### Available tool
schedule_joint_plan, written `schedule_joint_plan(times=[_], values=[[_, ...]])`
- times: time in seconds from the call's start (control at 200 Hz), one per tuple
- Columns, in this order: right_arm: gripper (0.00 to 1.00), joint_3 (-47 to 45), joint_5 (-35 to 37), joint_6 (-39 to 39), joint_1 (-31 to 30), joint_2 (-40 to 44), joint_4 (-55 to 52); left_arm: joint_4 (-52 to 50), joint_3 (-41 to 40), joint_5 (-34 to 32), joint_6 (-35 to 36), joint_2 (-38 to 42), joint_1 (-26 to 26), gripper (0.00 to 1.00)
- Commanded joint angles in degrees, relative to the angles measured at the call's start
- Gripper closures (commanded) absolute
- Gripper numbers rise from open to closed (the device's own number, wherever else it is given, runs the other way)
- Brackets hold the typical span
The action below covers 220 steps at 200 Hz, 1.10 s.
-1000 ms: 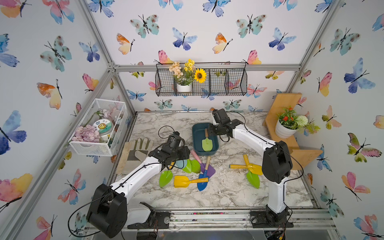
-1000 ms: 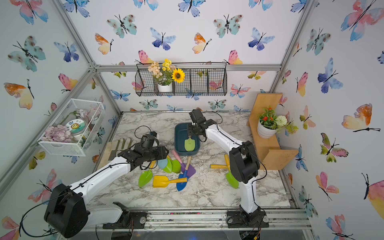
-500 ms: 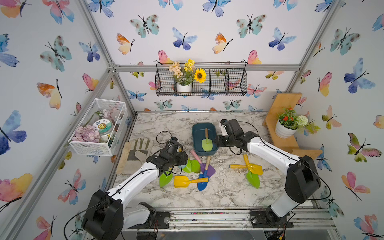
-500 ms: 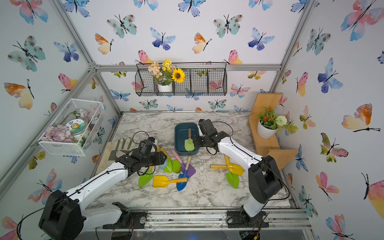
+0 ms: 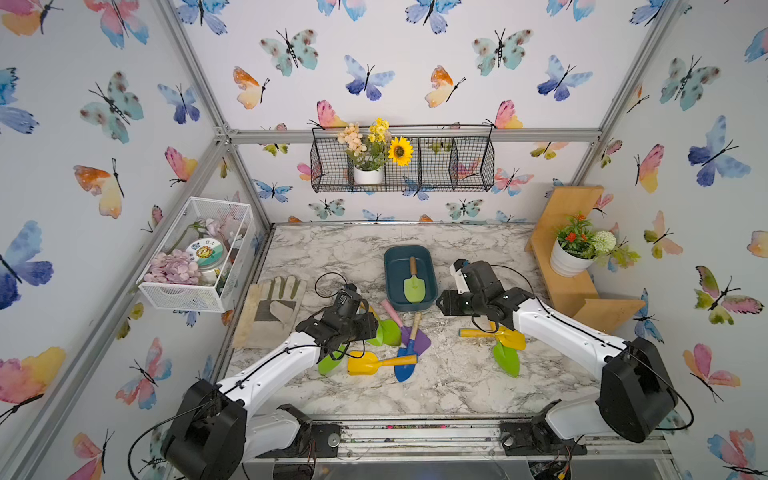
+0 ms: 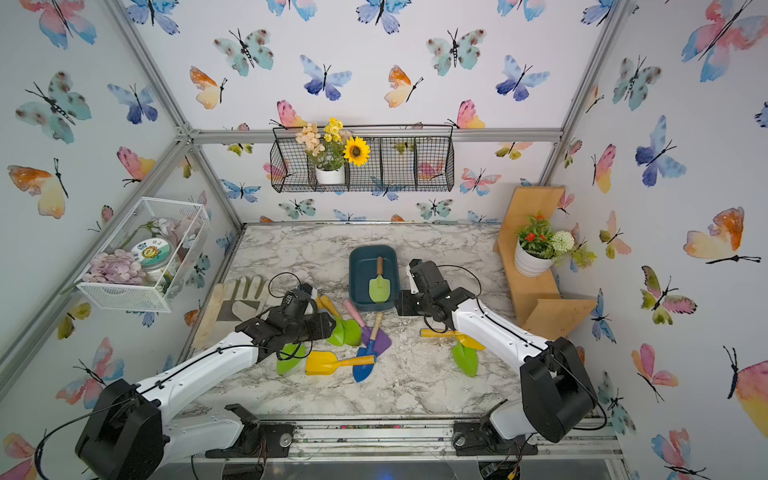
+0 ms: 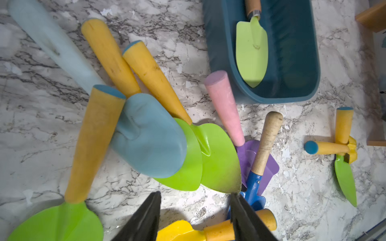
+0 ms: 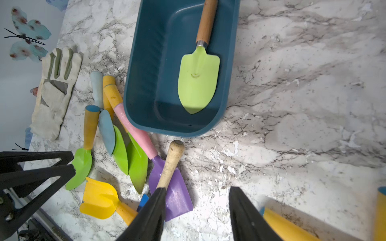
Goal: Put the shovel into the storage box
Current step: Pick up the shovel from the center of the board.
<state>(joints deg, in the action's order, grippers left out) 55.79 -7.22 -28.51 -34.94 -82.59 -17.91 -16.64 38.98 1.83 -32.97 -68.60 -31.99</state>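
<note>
The robot's left gripper will slide toward the glove, where the handle of the outlying green shovel lies below, and go down onto that shovel's handle (image 7: 79, 182), because there is bare marble on either side of it.
The teal storage box (image 5: 390, 270) (image 8: 150, 79) stands mid-table, and a light green shovel (image 5: 414, 287) (image 8: 198, 83) with a wooden handle lies inside it. Just in front of the box, several loose shovels lie heaped: a yellow one (image 7: 179, 231), a blue one (image 7: 253, 187), a purple one (image 8: 177, 194) with a pink handle, and green ones (image 7: 219, 158). My left gripper (image 7: 195, 194) hangs open over the heap, above the yellow shovel's neck, holding nothing. Right of the box my right gripper (image 8: 197, 188) is open over bare marble, beside the purple blade.
Two more shovels, yellow (image 5: 509, 337) and green (image 5: 507, 357), lie crossed under the right arm. A work glove (image 5: 270, 309) lies at the left edge. A white mesh basket (image 5: 195, 253) hangs on the left wall. A wooden shelf (image 5: 582, 291) with a flowerpot stands right.
My right arm has drawn back from above the box toward the front right, its jaws a little wider. My left gripper has shifted slightly nearer over the heap.
</note>
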Motion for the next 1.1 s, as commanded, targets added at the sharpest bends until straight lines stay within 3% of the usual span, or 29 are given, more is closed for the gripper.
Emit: schedule_joint_plan(times=[0.0, 0.36, 0.716, 1.096], values=[[0.47, -1.7, -2.2, -1.4, 0.1, 1.1, 2.2, -1.7, 0.4, -5.9, -1.7, -0.8, 1.0, 0.41], [0.47, -4.5, -2.2, -1.7, 0.0, 2.1, 3.1, -0.5, -3.4, -4.9, 0.4, -3.1, 12.9, 0.41], [0.47, -5.3, -2.8, -2.8, 0.1, 0.6, 4.0, 5.1, -4.9, -4.1, 0.5, -7.9, 13.1, 0.43], [0.47, -4.6, -2.2, -3.0, 0.1, -0.1, 3.5, 7.2, -6.4, -5.0, 1.0, -10.8, 13.0, 0.55]])
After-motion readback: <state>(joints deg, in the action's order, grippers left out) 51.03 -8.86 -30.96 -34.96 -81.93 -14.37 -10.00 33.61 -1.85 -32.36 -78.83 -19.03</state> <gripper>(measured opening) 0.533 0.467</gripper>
